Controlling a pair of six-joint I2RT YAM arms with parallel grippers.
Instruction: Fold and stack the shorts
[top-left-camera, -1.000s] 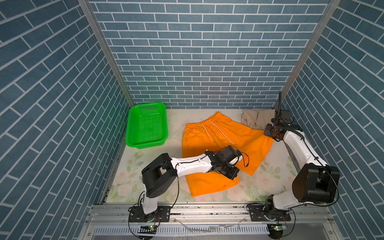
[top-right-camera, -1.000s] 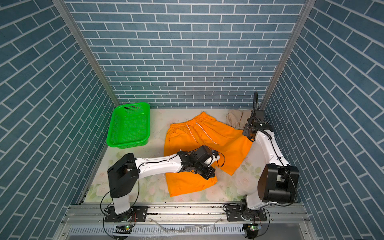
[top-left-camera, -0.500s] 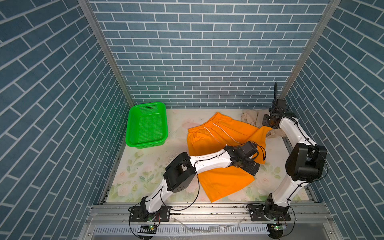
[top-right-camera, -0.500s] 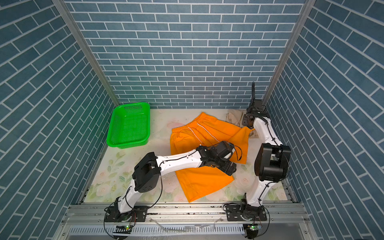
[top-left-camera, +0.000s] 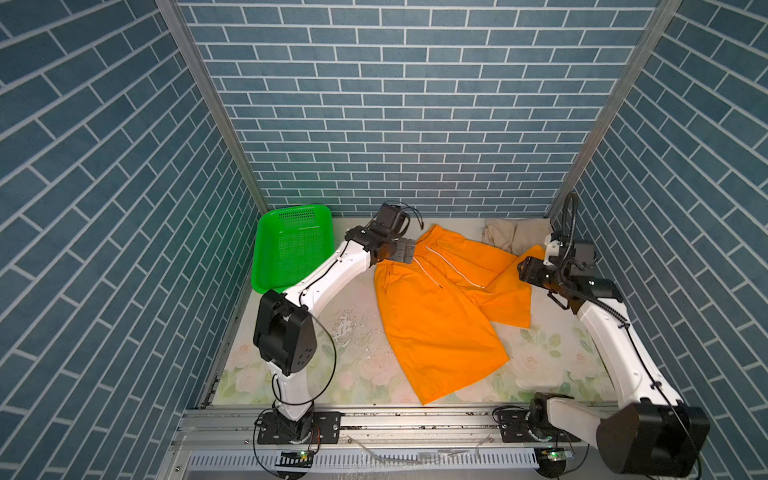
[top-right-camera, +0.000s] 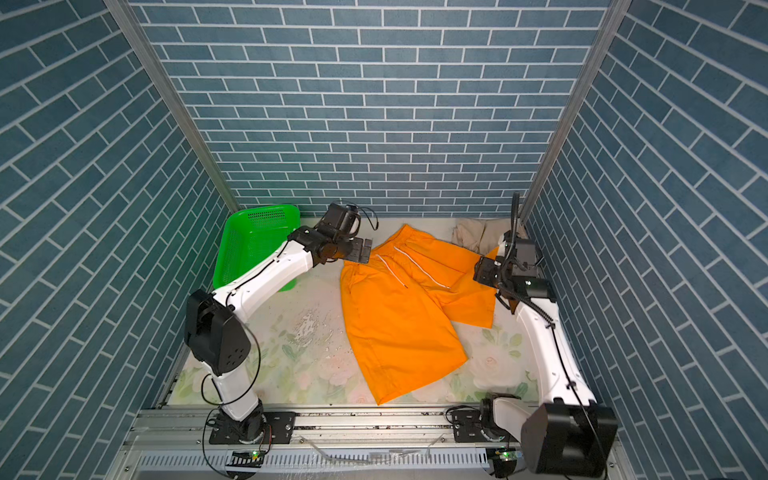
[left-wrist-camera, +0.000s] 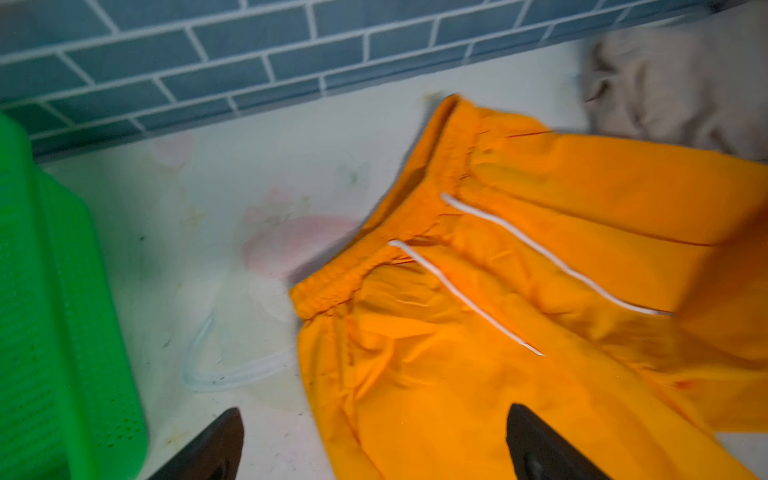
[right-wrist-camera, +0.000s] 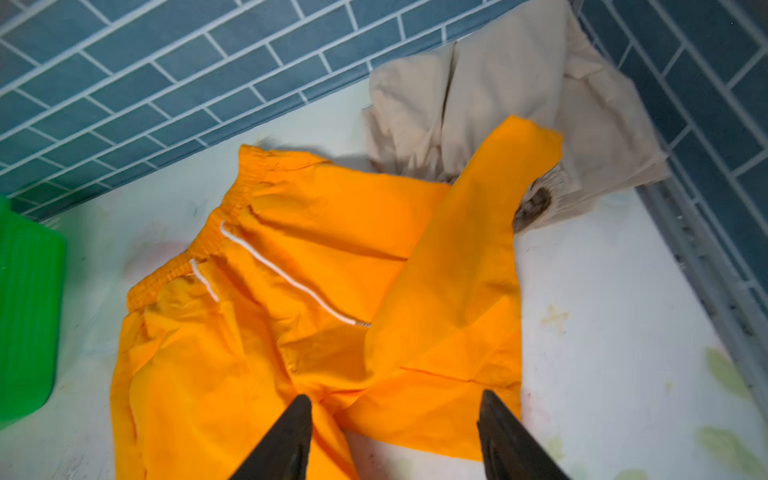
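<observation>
My left gripper should next lower its open fingers toward the basket, onto the corner of the waistband's end, which borders bare tabletop. The waistband's gathered end (top-left-camera: 381, 264) (left-wrist-camera: 308, 299) is below and that way.
The orange shorts (top-left-camera: 436, 324) (top-right-camera: 395, 324) lie spread on the table's middle, waistband with white drawstring toward the back wall. One leg is folded across to the right, and its hem corner rests on the crumpled beige shorts (top-left-camera: 515, 235) (top-right-camera: 471, 232) in the back right corner. My left gripper (top-left-camera: 405, 251) (top-right-camera: 362, 249) (left-wrist-camera: 374, 419) stands open just above the waistband's left end, holding nothing. My right gripper (top-left-camera: 523, 270) (top-right-camera: 478, 270) (right-wrist-camera: 395, 409) is open above the folded leg's right edge. Both views from the wrists show orange cloth (left-wrist-camera: 498, 332) (right-wrist-camera: 291, 311) below the jaws.
A green perforated basket (top-left-camera: 291, 253) (top-right-camera: 253, 249) (left-wrist-camera: 50, 311) stands at the back left, close behind my left arm. Brick-patterned walls close in the back and both sides. The flowered tabletop (top-left-camera: 353, 340) shows scuffed patches left of the shorts.
Both grippers have opened. My left arm has pulled back from the orange shorts' middle to the waistband's left end by the basket. The right gripper has come forward from the back corner.
</observation>
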